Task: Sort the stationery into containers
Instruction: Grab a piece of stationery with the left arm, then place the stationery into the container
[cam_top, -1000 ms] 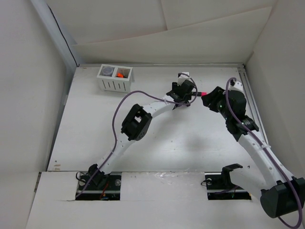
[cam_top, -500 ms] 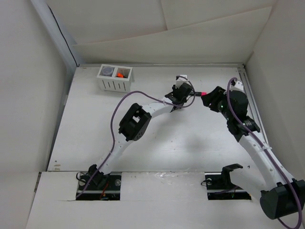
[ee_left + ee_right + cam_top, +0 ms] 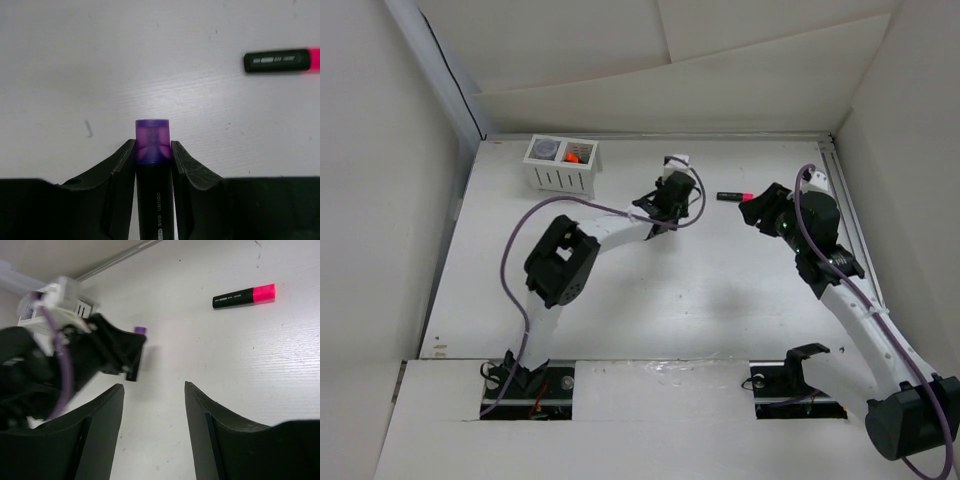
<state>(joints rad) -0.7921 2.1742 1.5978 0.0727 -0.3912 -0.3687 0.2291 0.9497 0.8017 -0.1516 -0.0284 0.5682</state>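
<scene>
The clear round tub fills the other compartment, so I next need to move my left gripper up and to the left in the top view, over the orange piece's compartment (image 3: pixel 578 153). Then I need to release the piece.
My left gripper (image 3: pixel 153 150) is shut on a black highlighter with a translucent purple cap (image 3: pixel 153 142); the cap sticks out past the fingertips, just above the table. From above, that gripper (image 3: pixel 670 203) hangs over the middle of the table's far part. A black highlighter with a pink cap (image 3: pixel 731 196) lies flat on the table between the two grippers, also seen as the pink-capped highlighter (image 3: pixel 244 296). My right gripper (image 3: pixel 757 211) is open and empty, a little to the right of it. The white two-compartment container (image 3: pixel 563 178) stands far left, holding a clear round tub (image 3: pixel 549 149) and an orange piece (image 3: pixel 574 155).
White walls close in the table on the left, back and right. A metal rail (image 3: pixel 845 220) runs along the right edge behind my right arm. The left arm's purple cable (image 3: pixel 610 200) loops over the table between the container and the left gripper.
My left gripper has shut on the purple-capped highlighter and moved left, away from my right gripper. The pink-capped highlighter now lies in full view on the table.
</scene>
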